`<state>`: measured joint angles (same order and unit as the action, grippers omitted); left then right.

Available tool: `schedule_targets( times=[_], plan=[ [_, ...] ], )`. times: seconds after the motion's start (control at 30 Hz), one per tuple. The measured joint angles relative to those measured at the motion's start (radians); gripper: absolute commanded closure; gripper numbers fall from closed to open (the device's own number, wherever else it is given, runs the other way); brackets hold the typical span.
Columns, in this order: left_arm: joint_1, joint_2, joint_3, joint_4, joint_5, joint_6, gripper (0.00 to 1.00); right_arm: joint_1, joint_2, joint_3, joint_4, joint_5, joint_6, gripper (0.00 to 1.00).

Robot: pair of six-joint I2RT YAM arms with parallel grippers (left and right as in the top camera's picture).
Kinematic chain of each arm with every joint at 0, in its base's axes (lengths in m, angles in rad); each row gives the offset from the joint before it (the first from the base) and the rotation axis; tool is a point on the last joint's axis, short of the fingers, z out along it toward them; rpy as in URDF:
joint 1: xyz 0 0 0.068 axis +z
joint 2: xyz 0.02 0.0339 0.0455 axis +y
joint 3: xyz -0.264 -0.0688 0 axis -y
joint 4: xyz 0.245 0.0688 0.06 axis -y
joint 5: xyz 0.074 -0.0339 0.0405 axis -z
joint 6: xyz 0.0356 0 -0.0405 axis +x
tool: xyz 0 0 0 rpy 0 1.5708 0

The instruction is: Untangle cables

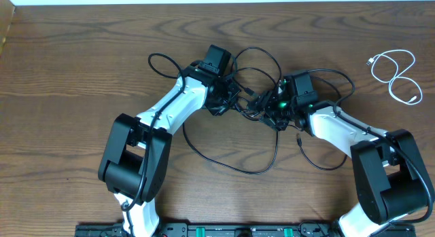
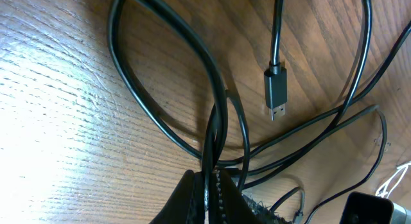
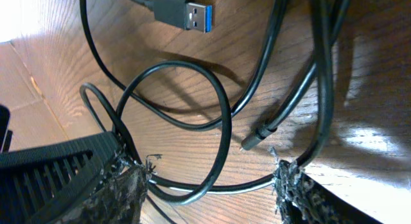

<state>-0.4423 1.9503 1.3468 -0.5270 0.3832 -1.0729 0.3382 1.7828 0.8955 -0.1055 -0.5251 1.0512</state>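
Next I should raise my left gripper toward the open wood to its left in the overhead view, drawing the doubled piece of black cable from the tangle before releasing the piece.
Two black cables (image 1: 253, 66) lie tangled in the middle of the table between my two grippers. A white cable (image 1: 396, 74) lies apart in loose loops at the far right. My left gripper (image 1: 223, 102) is shut on a doubled strand of black cable (image 2: 212, 131) that runs up from its tips (image 2: 210, 185). A black USB plug (image 2: 277, 89) lies just beyond. My right gripper (image 3: 212, 185) is open, its worn fingers (image 3: 122, 185) straddling black cable loops (image 3: 221, 121) on the wood. A blue-tongued USB plug (image 3: 183, 11) and a small barrel plug (image 3: 257, 137) lie ahead of it.
A long black cable loop (image 1: 231, 163) trails toward the table's near side between the arms. The wooden table's far edge (image 1: 204, 2) runs along the top. Both arm bases (image 1: 132, 162) stand at the near edge.
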Motion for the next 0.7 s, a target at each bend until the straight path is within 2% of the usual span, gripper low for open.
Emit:
schedule_targets(
  times=[0.2,0.5,0.7],
  plan=[
    [0.000,0.000,0.000,0.000,0.000,0.000,0.93,0.006,0.000,0.000,0.013,0.017,0.028,0.56],
    [0.000,0.000,0.000,0.000,0.000,0.000,0.93,0.045,0.000,0.000,0.044,0.034,0.115,0.59],
    [0.000,0.000,0.000,0.000,0.000,0.000,0.93,0.058,0.005,-0.001,0.096,0.061,0.167,0.66]
  ],
)
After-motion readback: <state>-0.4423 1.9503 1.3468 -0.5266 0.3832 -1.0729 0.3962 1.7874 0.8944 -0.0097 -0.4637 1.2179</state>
